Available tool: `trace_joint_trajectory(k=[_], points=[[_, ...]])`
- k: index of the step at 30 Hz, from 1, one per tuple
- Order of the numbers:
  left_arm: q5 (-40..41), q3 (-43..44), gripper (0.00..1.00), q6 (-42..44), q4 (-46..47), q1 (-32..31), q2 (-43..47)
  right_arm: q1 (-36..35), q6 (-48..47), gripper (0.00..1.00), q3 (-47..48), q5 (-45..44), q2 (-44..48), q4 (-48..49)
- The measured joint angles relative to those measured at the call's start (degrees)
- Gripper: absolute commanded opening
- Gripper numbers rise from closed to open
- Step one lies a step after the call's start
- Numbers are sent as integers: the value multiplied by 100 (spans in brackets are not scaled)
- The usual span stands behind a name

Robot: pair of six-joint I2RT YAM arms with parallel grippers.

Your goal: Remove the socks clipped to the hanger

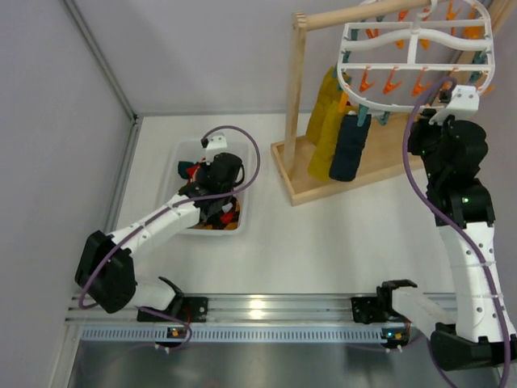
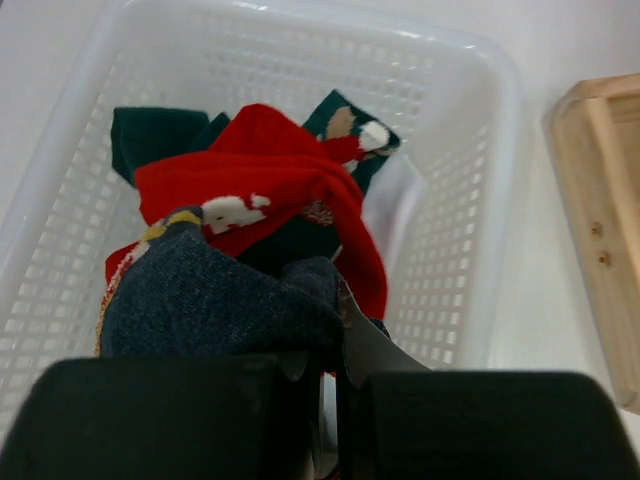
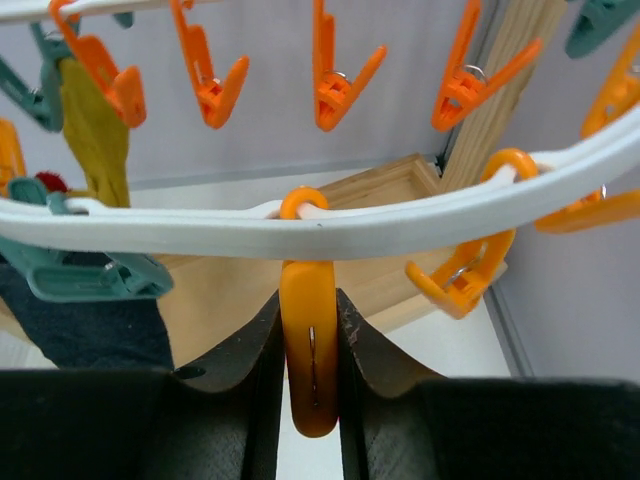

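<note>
My left gripper will move down toward the red socks next and release the dark blue-grey sock [image 2: 220, 300] over them, because the red socks lie below the gripper inside the white basket.
The white hanger [image 1: 420, 40] hangs from the wooden stand, with orange and teal clothespins along its rim. Mustard-yellow socks [image 1: 327, 121] and a dark teal sock [image 1: 352, 145] hang clipped at its left side. My right gripper [image 1: 452, 95] is at the hanger's near right rim. In the right wrist view it [image 3: 310, 310] is shut on an orange clothespin [image 3: 310, 350] under the white rim [image 3: 380, 230]. My left gripper [image 1: 216, 179] is low over the white basket. In the left wrist view it [image 2: 335, 300] is shut on a dark blue-grey sock [image 2: 220, 300] held above red socks [image 2: 270, 170].
The white mesh basket [image 2: 480, 60] holds red and dark green socks. The wooden stand's tray base [image 1: 311, 182] lies right of the basket [image 1: 182, 158]. A yellow sock [image 3: 95, 130] and a dark sock [image 3: 90, 320] hang left of my right gripper. Grey walls close the back, left and right.
</note>
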State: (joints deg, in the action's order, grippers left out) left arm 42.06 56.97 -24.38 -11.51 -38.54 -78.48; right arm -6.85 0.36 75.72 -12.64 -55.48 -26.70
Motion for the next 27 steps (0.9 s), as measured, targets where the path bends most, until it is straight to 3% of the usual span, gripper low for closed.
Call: trace_joint_trajectory(k=[6,15,20,24,27], points=[[-367,-249,0,-450,-284,612,-7,1012,605,2,0,815,85,48],[-538,-385,1,-761,-358,975,-350,1408,966,5,61,1541,-66,-92],[-586,-407,10,-868,-361,1126,-649,1744,1113,6,376,1134,-490,-249],[-647,-433,20,-892,-363,1189,-787,1917,1200,19,398,1237,-640,-201],[-752,-435,36,-890,-367,1204,-844,1943,1294,26,398,1615,-643,-205]])
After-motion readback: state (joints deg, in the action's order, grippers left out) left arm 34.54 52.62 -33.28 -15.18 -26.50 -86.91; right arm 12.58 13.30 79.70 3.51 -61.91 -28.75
